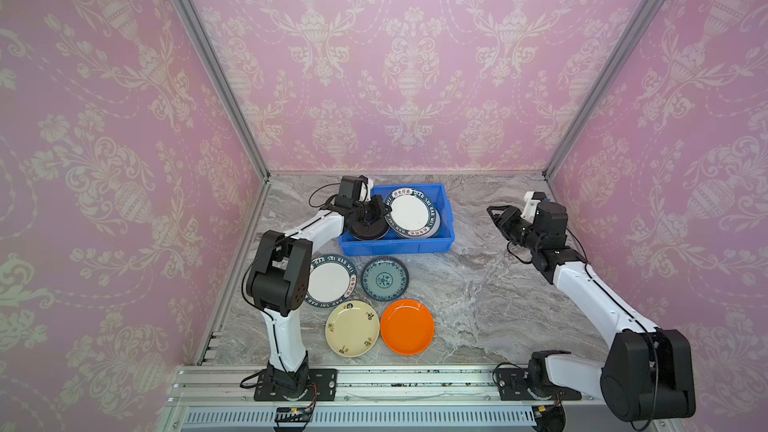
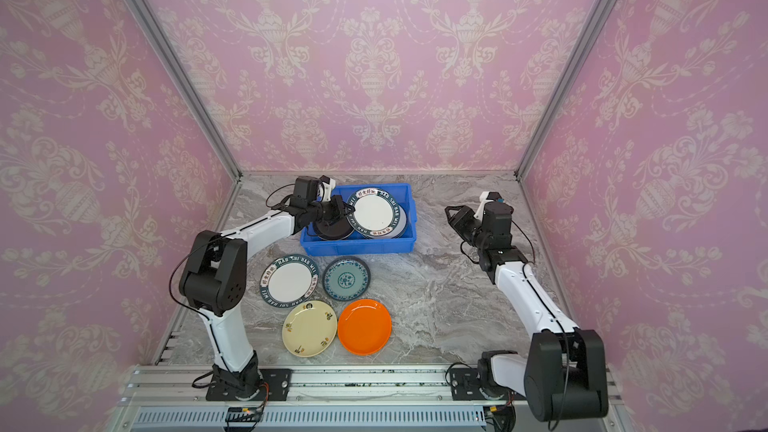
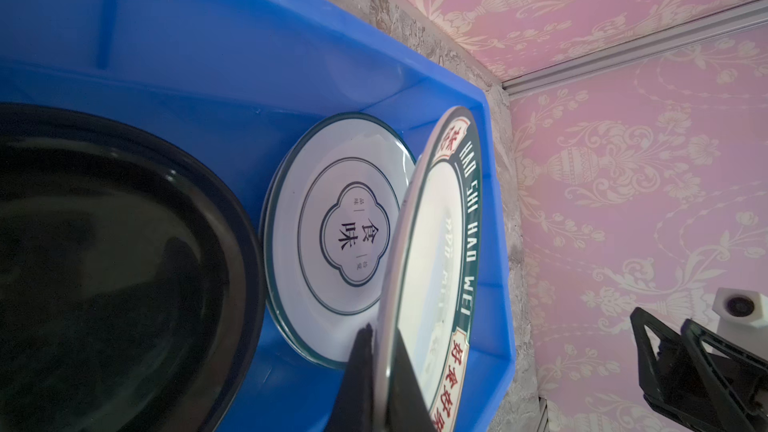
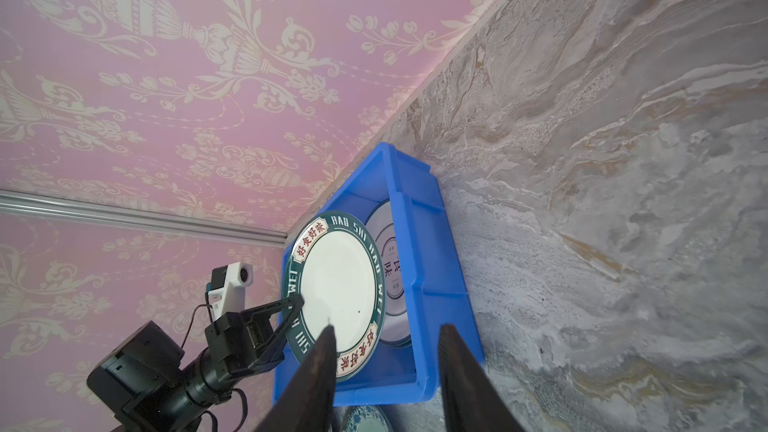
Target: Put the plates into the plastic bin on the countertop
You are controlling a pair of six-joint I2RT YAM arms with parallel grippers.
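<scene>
The held plate still hangs tilted above the white black-ringed plate, so I should lower my left gripper into the bin (image 1: 395, 248) next, bring the held plate squarely onto the other one and release it.
My left gripper (image 1: 384, 211) (image 3: 384, 338) is shut on the rim of a white plate with a dark lettered rim (image 1: 411, 211) (image 3: 432, 243). It holds that plate tilted over the blue plastic bin (image 1: 395, 248). Beneath it in the bin lie a white black-ringed plate (image 3: 332, 234) and a black plate (image 3: 104, 263). On the countertop (image 1: 498, 305) in front of the bin rest a lettered plate (image 1: 330, 282), a teal plate (image 1: 384, 278), a cream plate (image 1: 352, 328) and an orange plate (image 1: 407, 327). My right gripper (image 1: 494, 214) (image 4: 386, 328) hangs open and empty to the right of the bin.
Pink patterned walls with metal corner posts close in the countertop at the back and sides. Both arm bases sit on a metal rail (image 1: 415, 380) along the front edge. The left arm's elbow (image 1: 282, 276) overhangs the lettered plate on the countertop.
</scene>
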